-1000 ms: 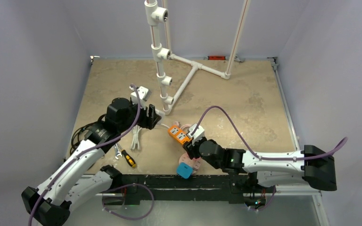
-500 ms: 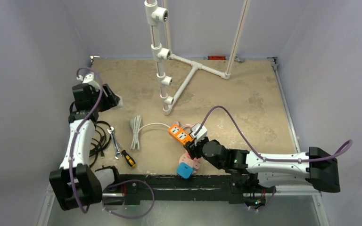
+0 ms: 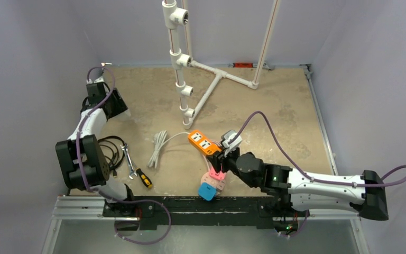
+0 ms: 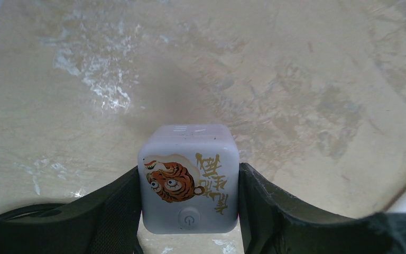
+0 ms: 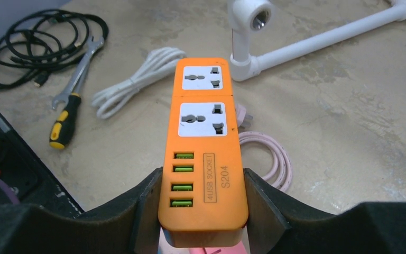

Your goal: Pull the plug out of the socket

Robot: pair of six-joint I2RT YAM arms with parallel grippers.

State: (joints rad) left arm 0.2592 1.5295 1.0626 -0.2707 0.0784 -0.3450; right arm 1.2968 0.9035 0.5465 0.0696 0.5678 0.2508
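My left gripper will next lower the plug onto the table toward the white PVC pipe frame, because the plug is already off the socket.
In the left wrist view my left gripper (image 4: 189,182) is shut on the plug (image 4: 188,159), a white cube with a tiger sticker and a power button, held just above the bare table. In the top view the left gripper (image 3: 115,106) is at the far left, well away from the socket. The socket, an orange power strip (image 5: 203,137), has two empty outlets and several green USB ports. My right gripper (image 5: 202,185) is shut on its USB end. In the top view the strip (image 3: 203,143) is held above mid-table at the right gripper (image 3: 218,159).
A white PVC pipe frame (image 3: 182,90) stands behind the strip. A coiled white cord (image 3: 158,149) lies left of it, and a pink cable (image 5: 269,153) beside it. A wrench (image 3: 128,161), a screwdriver (image 3: 144,179) and black cables (image 3: 111,153) lie at the left. A pink and blue object (image 3: 210,186) sits near the front edge.
My left arm has swung from beside the strip to the far left rear, carrying the white plug. My right gripper has lifted the orange strip.
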